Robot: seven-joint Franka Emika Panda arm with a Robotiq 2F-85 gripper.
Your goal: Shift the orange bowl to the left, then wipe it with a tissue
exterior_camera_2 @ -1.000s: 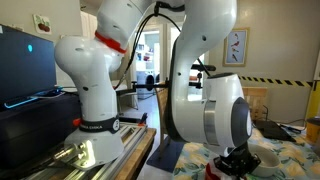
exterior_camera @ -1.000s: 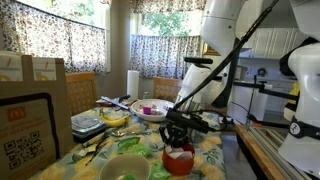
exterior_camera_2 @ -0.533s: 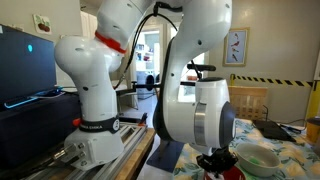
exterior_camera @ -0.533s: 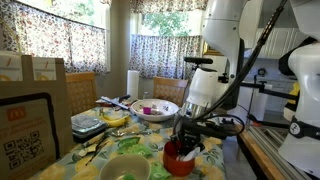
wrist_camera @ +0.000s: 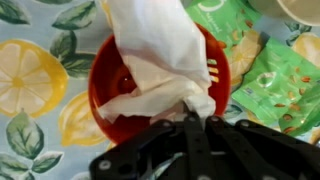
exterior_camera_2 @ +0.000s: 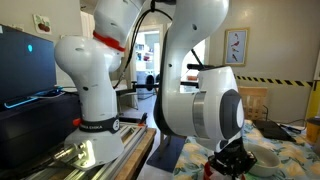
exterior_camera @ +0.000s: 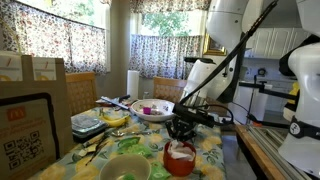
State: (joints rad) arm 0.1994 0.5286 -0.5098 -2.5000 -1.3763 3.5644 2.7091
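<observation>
I will next raise my gripper from the orange bowl [exterior_camera: 180,160], move toward the large white bowl and release the tissue on the tablecloth between them, as it hangs inside the orange bowl's rim.
The orange bowl [exterior_camera: 180,160] stands on the lemon-print tablecloth at the front of the table. In the wrist view the orange bowl [wrist_camera: 115,80] fills the middle of the frame. The white tissue [wrist_camera: 160,55] hangs from my gripper [wrist_camera: 190,115] down into the bowl. My gripper [exterior_camera: 181,128] is shut on the tissue's top end, just above the bowl. The tissue [exterior_camera: 180,150] shows white inside the bowl rim. In an exterior view the gripper [exterior_camera_2: 232,163] is partly hidden behind the arm, and the bowl shows below the gripper.
A large white bowl [exterior_camera: 153,110] with patterned rim stands behind. A pale bowl with green inside [exterior_camera: 126,168] sits at the front. A paper-towel roll [exterior_camera: 133,84], a stack of trays [exterior_camera: 86,124] and a paper bag [exterior_camera: 30,115] stand nearby. Green packets [wrist_camera: 275,75] lie beside the orange bowl.
My gripper has risen from inside the bowl to just above it with the tissue, after dipping down half a second ago. The wrist has also turned.
</observation>
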